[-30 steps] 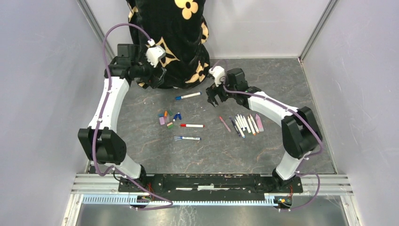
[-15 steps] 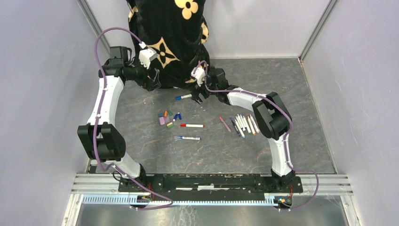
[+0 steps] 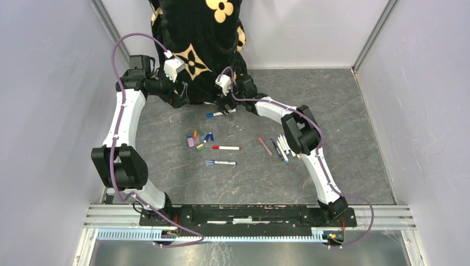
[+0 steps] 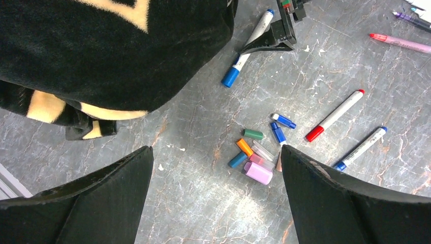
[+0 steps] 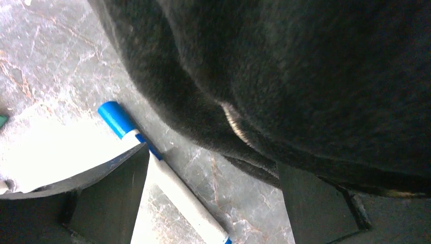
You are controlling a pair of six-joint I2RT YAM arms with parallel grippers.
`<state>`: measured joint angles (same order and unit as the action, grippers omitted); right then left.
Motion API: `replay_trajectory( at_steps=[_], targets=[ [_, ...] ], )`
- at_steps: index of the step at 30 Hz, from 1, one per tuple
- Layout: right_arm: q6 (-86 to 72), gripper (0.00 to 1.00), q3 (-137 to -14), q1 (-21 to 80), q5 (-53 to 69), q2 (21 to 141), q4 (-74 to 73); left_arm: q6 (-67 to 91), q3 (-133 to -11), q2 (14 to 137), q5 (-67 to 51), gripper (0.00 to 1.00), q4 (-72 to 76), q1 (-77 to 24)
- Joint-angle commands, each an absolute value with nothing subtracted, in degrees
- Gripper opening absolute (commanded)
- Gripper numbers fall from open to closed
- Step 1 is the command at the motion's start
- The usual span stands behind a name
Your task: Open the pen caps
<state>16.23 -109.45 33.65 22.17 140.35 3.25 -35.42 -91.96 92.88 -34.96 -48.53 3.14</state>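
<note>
My right gripper has one finger crowded by the black cloth, so it will next move back from the cloth and down onto the white pen body's capless end [image 3: 233, 110] [image 5: 212, 230].
Several loose pen caps [image 3: 198, 138] in pink, orange, blue and green lie clustered mid-table; they also show in the left wrist view [image 4: 256, 155]. A blue-capped white pen [image 3: 220, 113] lies by the black cloth. My right gripper [image 3: 224, 107] is open just above it; in the right wrist view [image 5: 211, 157] the pen barrel [image 5: 173, 188] runs beside the left finger, its blue cap [image 5: 117, 118] beyond it. My left gripper [image 3: 178, 100] is open and empty, high over the table left of the caps [image 4: 216, 149]. A red-capped pen [image 3: 226, 148] and a blue pen [image 3: 220, 163] lie nearer.
A black cloth with cream flowers [image 3: 205, 44] hangs over the table's far edge, right behind both grippers [image 5: 305, 76]. A row of several uncapped pens [image 3: 285, 147] lies right of centre. Grey walls enclose the table on both sides.
My right arm has swung left from beside the row of pens to the blue-capped pen by the cloth. My left gripper has shifted slightly left.
</note>
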Motion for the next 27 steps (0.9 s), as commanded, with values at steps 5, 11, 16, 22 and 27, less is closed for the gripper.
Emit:
replay_trajectory(
  at_steps=[5, 11, 16, 22, 27],
  targets=[
    [18.17, 0.92, -106.56, 33.52, 22.42, 139.88, -2.57, -38.49, -93.19, 91.04, -35.21, 1.00, -49.64, 3.43],
    [18.24, 0.87, -101.17, 33.51, 22.09, 136.78, -3.43, -38.58, -93.04, 90.52, -35.25, 1.00, -49.57, 3.43],
    [18.19, 0.77, -94.51, 33.63, 21.66, 132.76, -1.68, -39.14, -92.24, 89.64, -35.19, 0.99, -49.95, 3.45],
    [18.72, 0.56, -85.02, 34.69, 19.87, 126.49, 2.13, -39.80, -92.14, 89.12, -36.23, 0.97, -51.12, 3.44],
    [17.30, 0.26, -80.91, 35.93, 19.38, 124.23, 4.17, -43.57, -91.63, 88.91, -37.72, 0.96, -56.00, 3.43]
  ],
)
